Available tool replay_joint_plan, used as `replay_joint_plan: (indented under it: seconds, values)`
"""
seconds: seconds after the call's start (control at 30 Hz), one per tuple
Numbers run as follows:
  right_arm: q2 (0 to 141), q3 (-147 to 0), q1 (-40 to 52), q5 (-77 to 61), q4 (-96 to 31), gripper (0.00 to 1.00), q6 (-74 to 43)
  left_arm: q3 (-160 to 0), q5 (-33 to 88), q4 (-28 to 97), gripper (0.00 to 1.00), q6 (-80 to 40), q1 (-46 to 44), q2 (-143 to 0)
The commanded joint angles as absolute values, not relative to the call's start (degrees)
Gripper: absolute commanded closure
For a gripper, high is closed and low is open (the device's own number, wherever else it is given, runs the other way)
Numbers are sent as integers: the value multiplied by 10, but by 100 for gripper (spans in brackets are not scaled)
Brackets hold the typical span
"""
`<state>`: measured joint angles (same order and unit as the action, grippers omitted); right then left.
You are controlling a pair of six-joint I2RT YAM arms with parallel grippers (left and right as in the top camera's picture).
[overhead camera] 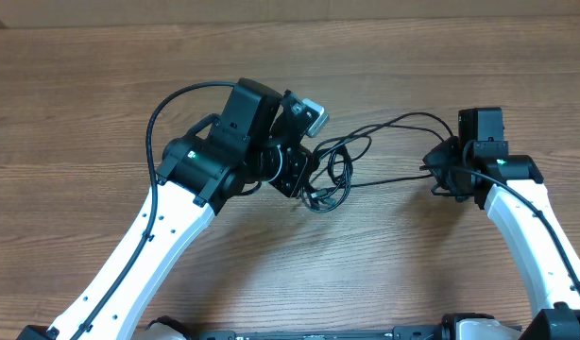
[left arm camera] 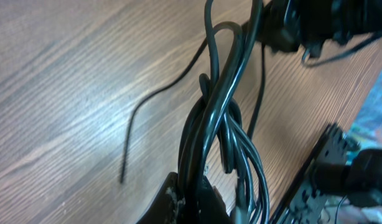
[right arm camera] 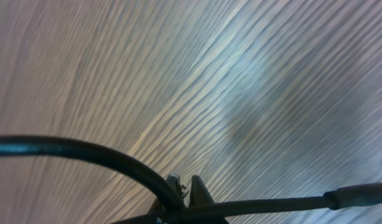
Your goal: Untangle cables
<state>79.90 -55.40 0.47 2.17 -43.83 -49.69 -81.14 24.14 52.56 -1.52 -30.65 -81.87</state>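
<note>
My right gripper tilts toward the knot next and releases the strands' far ends over the bare wood beside it, as the strands already stretch clear of it.
The cables [overhead camera: 333, 174] form a knot of thin black loops in the middle of the table, and two strands [overhead camera: 394, 123] run right from it. My left gripper [overhead camera: 306, 189] is shut on the knot's left side. In the left wrist view the bundle [left arm camera: 216, 106] rises twisted out of the shut gripper [left arm camera: 191, 202], and one loose end [left arm camera: 125, 158] hangs above the wood. My right gripper [overhead camera: 432, 172] is shut on the strands' far ends. In the right wrist view its fingertips [right arm camera: 186, 190] pinch a cable [right arm camera: 85, 149] that arcs away to the left; another strand [right arm camera: 284, 202] crosses just below the tips.
The wooden table [overhead camera: 413, 274] lies under everything. The left arm's own thick black wire [overhead camera: 162, 113] loops behind its wrist. The right arm [left arm camera: 315, 25] shows at the top right of the left wrist view, and a black base frame [left arm camera: 321, 168] stands at the table's edge.
</note>
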Motion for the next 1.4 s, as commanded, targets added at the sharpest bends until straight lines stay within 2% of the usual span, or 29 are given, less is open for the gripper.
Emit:
replay_joint_plan:
  seconds: [0.0,0.37,0.4,0.43,0.47,0.5,0.53,0.6,0.7,0.8,1.1,1.37]
  values:
    - [795,-562,6,79,-445,96,-489,-819,239,538,96,27,-303,-804]
    - [795,-562,6,141,-469,96,-490,-819,240,618,96,84,-303,-804]
    - [795,-562,6,129,-472,86,-489,-819,240,618,96,84,-303,-804]
    - [795,-562,6,112,-472,71,-478,-819,240,618,96,84,-303,-804]
    - [795,-562,6,38,-470,40,-406,-819,240,617,96,84,-303,-804]
    - [795,-562,6,-10,-471,15,-359,-819,240,615,96,84,-303,-804]
    - [795,-562,6,-69,-473,0,-305,-819,240,612,96,89,-303,-804]
    - [795,-562,6,-153,-487,0,-224,-819,246,606,96,90,-303,-804]
    - [795,-562,6,-232,-530,0,-155,-819,305,583,96,67,-297,-804]
    - [795,-562,6,-306,-555,0,-89,-819,307,578,96,53,-282,-804]
    - [795,-563,6,-724,-537,0,127,-819,375,568,96,58,-226,-805]
    - [795,-563,6,-894,-441,0,140,-819,491,525,96,89,-234,-805]
